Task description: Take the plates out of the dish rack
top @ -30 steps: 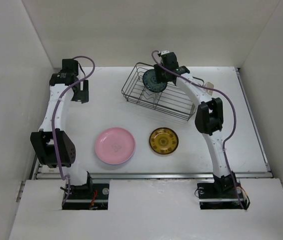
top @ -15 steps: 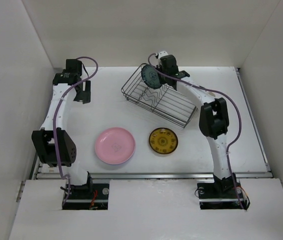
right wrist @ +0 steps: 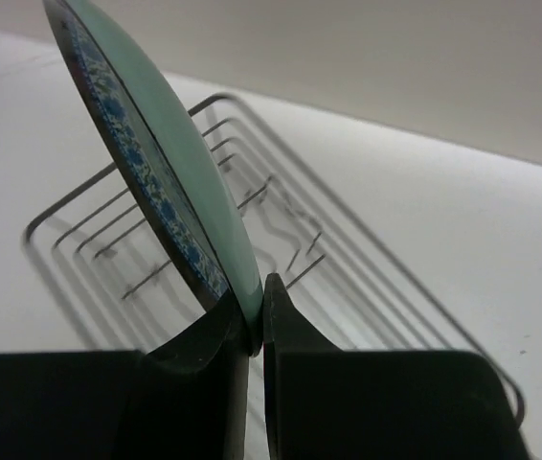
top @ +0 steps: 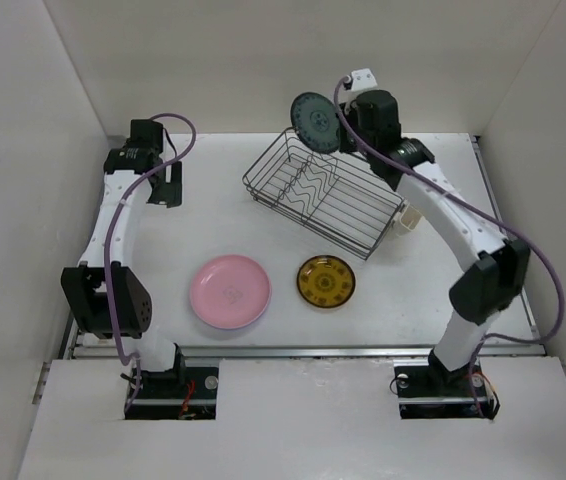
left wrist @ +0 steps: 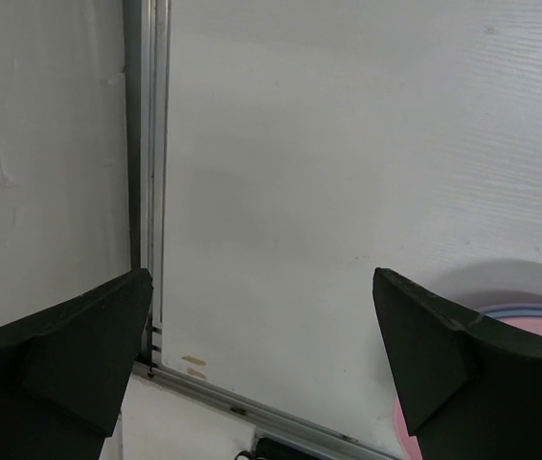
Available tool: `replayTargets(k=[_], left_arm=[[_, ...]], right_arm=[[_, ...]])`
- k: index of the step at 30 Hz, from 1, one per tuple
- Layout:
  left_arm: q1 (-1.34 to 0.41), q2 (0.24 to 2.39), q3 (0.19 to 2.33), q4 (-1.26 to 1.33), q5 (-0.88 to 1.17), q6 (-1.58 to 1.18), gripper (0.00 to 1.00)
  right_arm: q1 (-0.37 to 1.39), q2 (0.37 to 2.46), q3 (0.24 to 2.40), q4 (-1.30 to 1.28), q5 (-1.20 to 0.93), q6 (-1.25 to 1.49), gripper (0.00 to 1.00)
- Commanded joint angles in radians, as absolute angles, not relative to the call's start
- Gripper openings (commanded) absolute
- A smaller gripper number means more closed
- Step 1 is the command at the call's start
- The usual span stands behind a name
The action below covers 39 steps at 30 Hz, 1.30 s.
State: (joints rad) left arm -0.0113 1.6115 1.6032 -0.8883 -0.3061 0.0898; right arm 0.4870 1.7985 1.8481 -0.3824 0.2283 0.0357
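The yellow-brown plate is lying flat and bare, so my right gripper should move back over the rack and down and let go of the teal-green plate (top: 315,122) on the top of the small yellow-brown plate (top: 326,281).
My right gripper (top: 339,128) is shut on the rim of a small teal-green patterned plate (top: 315,122) and holds it on edge, above the far end of the dish rack (top: 323,192). In the right wrist view both fingers pinch the plate (right wrist: 156,163) at the gripper (right wrist: 257,309), with the bare rack wires (right wrist: 215,99) below. A pink plate (top: 230,291) lies on the table on top of a lavender-blue rim (left wrist: 530,309). A yellow-brown plate (top: 326,281) lies beside it. My left gripper (top: 168,185) is open and empty at the far left; it also shows in the left wrist view (left wrist: 261,383).
A small cream cup (top: 402,221) sits at the rack's right end, partly behind my right arm. White walls close in the table on three sides. A metal rail (left wrist: 146,192) runs along the table's left edge.
My right gripper has lifted the teal plate up out of the rack, which tilted and then settled. The right arm has swung outward. The left arm has barely moved.
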Motion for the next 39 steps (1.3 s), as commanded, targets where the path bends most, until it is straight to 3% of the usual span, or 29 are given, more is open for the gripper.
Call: replayTargets(k=[1, 5, 8, 15, 18, 22, 24, 25, 26, 27, 28, 31, 36, 39], left_arm=[[-0.012, 1.543, 1.591, -0.885, -0.293, 0.089, 1.00], [-0.012, 1.534, 1.591, -0.874, -0.293, 0.089, 1.00], [-0.012, 1.523, 1.582, -0.865, -0.284, 0.089, 1.00], [-0.012, 1.491, 1.536, -0.865, -0.275, 0.089, 1.00], [-0.012, 1.465, 1.526, -0.865, -0.255, 0.089, 1.00], [-0.012, 1.437, 1.497, -0.874, -0.255, 0.089, 1.00], [-0.012, 1.410, 1.488, -0.874, -0.255, 0.089, 1.00], [-0.012, 1.410, 1.488, -0.874, -0.255, 0.089, 1.00], [-0.012, 1.401, 1.479, -0.874, -0.244, 0.089, 1.00], [-0.012, 1.401, 1.479, -0.874, -0.244, 0.089, 1.00], [-0.012, 1.401, 1.479, -0.874, -0.244, 0.098, 1.00], [-0.012, 1.391, 1.489, -0.884, -0.235, 0.098, 1.00], [-0.012, 1.329, 1.489, -0.884, -0.177, 0.120, 1.00], [-0.012, 1.272, 1.489, -0.874, -0.175, 0.097, 1.00]], right_arm=[[0.531, 1.677, 1.687, -0.550, -0.096, 0.127, 0.00], [0.624, 1.501, 1.261, -0.523, -0.150, 0.250, 0.00], [0.635, 1.378, 1.075, -0.471, -0.160, 0.359, 0.00], [0.644, 1.380, 0.986, -0.462, -0.098, 0.411, 0.00], [0.644, 1.440, 1.006, -0.508, -0.034, 0.449, 0.08], [0.644, 1.417, 0.997, -0.546, 0.046, 0.486, 0.09], [0.644, 1.398, 0.997, -0.561, 0.046, 0.486, 0.15], [0.644, 1.397, 0.986, -0.571, 0.037, 0.495, 0.23], [0.644, 1.397, 0.986, -0.571, 0.026, 0.495, 0.34], [0.644, 1.387, 0.974, -0.571, 0.014, 0.495, 0.55], [0.655, 1.375, 0.974, -0.571, 0.014, 0.495, 0.62], [0.673, 1.336, 0.985, -0.594, 0.023, 0.483, 0.71], [0.683, 1.261, 1.031, -0.698, 0.064, 0.465, 0.75], [0.693, 1.168, 1.116, -0.779, 0.241, 0.491, 0.76]])
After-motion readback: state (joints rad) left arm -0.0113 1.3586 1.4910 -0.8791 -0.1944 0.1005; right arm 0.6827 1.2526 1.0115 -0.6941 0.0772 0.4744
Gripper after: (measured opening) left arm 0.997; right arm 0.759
